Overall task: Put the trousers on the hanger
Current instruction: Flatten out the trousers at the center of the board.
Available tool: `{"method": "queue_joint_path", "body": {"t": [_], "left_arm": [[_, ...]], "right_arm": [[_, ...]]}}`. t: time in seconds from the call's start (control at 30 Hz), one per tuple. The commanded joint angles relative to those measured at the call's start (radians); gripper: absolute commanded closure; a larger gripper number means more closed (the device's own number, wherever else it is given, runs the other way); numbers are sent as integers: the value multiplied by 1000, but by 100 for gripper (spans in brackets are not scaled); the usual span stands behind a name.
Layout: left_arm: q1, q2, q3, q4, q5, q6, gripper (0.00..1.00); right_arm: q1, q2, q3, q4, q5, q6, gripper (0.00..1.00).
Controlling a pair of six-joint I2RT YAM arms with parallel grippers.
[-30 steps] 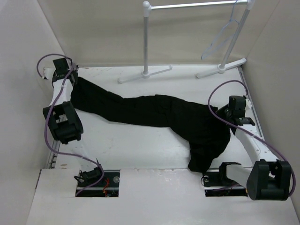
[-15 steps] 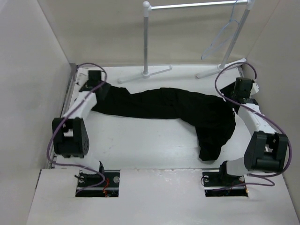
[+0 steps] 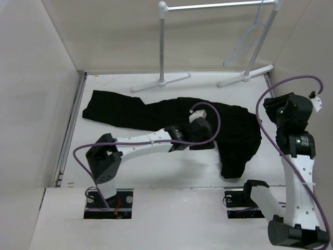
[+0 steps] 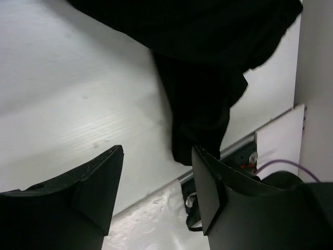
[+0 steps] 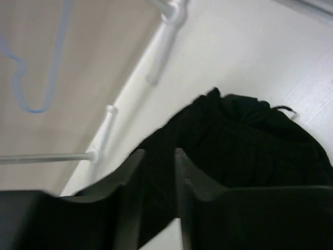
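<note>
The folded end of the trousers sticks out to the side toward the table's front edge, so the left gripper should next go down toward the right in the top view, onto the folded end's inner edge [image 3: 223,158] [image 4: 178,122].
The black trousers [image 3: 156,117] lie stretched across the table from far left to right, with one end folded toward the front edge [image 3: 231,164]. My left gripper [image 3: 208,138] hovers over their middle. In the left wrist view it [image 4: 156,177] is wide open and empty, with the trousers [image 4: 208,78] beyond. My right gripper [image 3: 270,109] is raised at the right, above the waist end. Its fingers [image 5: 156,172] stand a narrow gap apart with nothing between them, and the trousers [image 5: 250,146] are far below. The pale hanger [image 3: 247,39] hangs on the rack rail, and the right wrist view also shows the hanger [image 5: 31,78].
A white rack with T-shaped feet [image 3: 161,80] and a rail [image 3: 213,6] stands at the back. Side walls close in the table [image 3: 151,166]. The right arm's base mount [image 4: 244,161] sits at the near edge.
Both grippers have opened and let go of the trousers. The left arm swung from the far left to the middle. The right arm lifted up and back. The trousers shifted toward the back.
</note>
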Motion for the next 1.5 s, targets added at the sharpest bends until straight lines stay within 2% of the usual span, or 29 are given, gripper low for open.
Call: {"method": "queue_joint_path", "body": {"t": [0.0,0.07,0.3,0.53,0.57,0.6,0.67,0.7,0.77,0.87,1.0,1.1,1.2,1.3,1.47], "left_arm": [[-63,88,139,4,21,34,46],[-89,143,195,-8,18,35,46],[-109,319,330,-25,19,32,43],[-152,427,423,-33,33,26,46],[-154,435,429,-34,32,26,48],[-155,439,429,-33,28,25,56],[-149,430,420,-34,25,19,84],[-143,401,394,-28,15,16,91],[-129,288,300,-11,-28,11,97],[-99,40,107,-2,-92,3,98],[-16,-311,-138,-43,-178,-75,98],[91,-519,-270,-103,-183,-158,97],[190,-668,-359,-169,-186,-199,97],[306,-777,-422,-249,-165,-219,97],[434,-863,-499,-303,-73,-238,97]], "right_arm": [[0,-46,183,-91,-16,-1,55],[12,-55,219,-86,-57,3,47],[27,-92,212,-91,-208,17,36],[26,-118,142,-85,-251,-4,32],[26,-118,138,-83,-251,-8,32],[24,-117,129,-77,-251,-11,32],[26,-111,106,-57,-237,-17,31],[24,-103,81,-43,-227,-24,31],[24,-83,11,-16,-199,-38,31],[-9,-31,-115,50,-182,-70,27],[-77,46,-226,96,-136,-95,13],[-97,69,-288,106,-75,-103,12],[-105,96,-362,107,-29,-92,15],[-96,147,-404,154,-96,-66,15],[99,152,-491,286,-242,3,13]]}}
